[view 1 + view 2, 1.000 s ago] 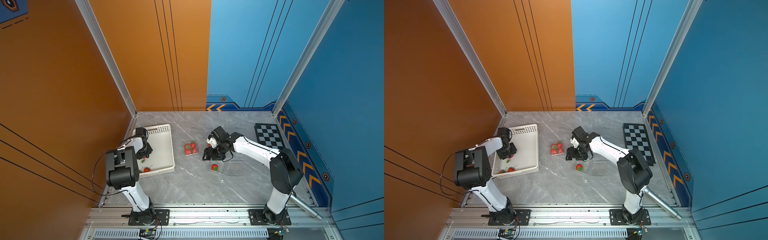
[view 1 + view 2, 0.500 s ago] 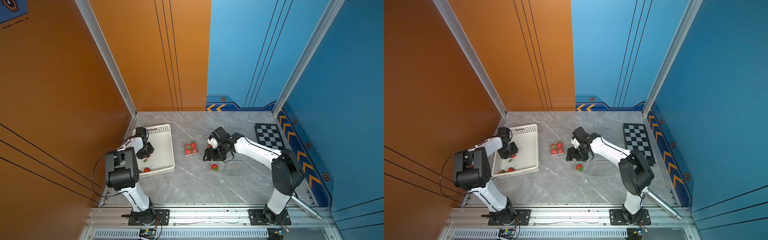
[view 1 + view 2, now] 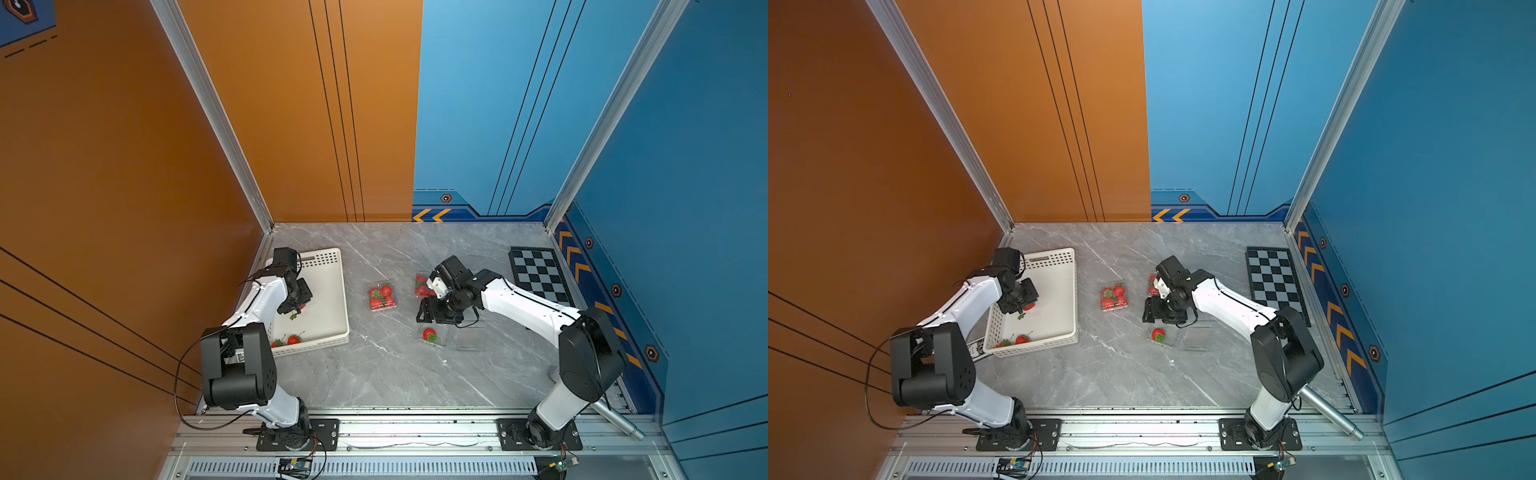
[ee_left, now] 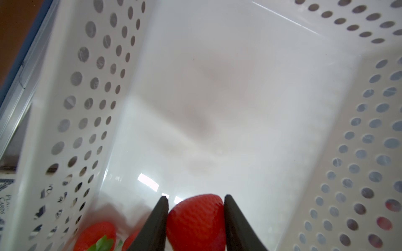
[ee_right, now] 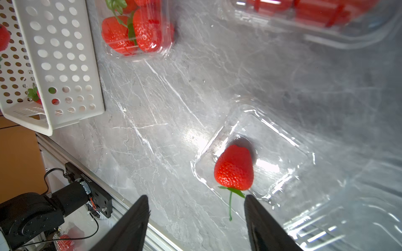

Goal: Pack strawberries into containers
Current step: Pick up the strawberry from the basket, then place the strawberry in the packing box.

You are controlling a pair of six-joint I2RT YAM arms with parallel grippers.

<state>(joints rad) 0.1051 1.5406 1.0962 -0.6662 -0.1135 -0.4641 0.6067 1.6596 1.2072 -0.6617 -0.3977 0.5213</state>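
I should next raise my left gripper from the basket [image 3: 328, 266], cross over, lower and release the strawberry over the open clear container's bare bottom, as one strawberry leaves room.
My left gripper [image 4: 195, 196] hangs over the white basket [image 3: 328, 266], shut on a red strawberry [image 4: 195, 219]; in a top view that berry [image 3: 1029, 307] peeks out beside the fingers. Two more strawberries [image 3: 293, 339] lie at the basket's near end. My right gripper [image 5: 196, 197] hangs open above the table, empty, just short of an open clear container [image 5: 278, 147] holding one strawberry [image 5: 234, 167]. A closed container [image 3: 382, 297] with several berries stands mid-table. Another filled container [image 5: 315, 13] lies beside the right wrist.
A black-and-white checkerboard [image 3: 538, 274] lies at the right rear of the grey marble table. The open container's lid [image 3: 469, 338] lies flat to the right of its berry. The metal rail [image 3: 415, 419] runs along the front edge.
The right arm has shifted slightly to the right. The left gripper keeps its hold on the strawberry and has risen with it.
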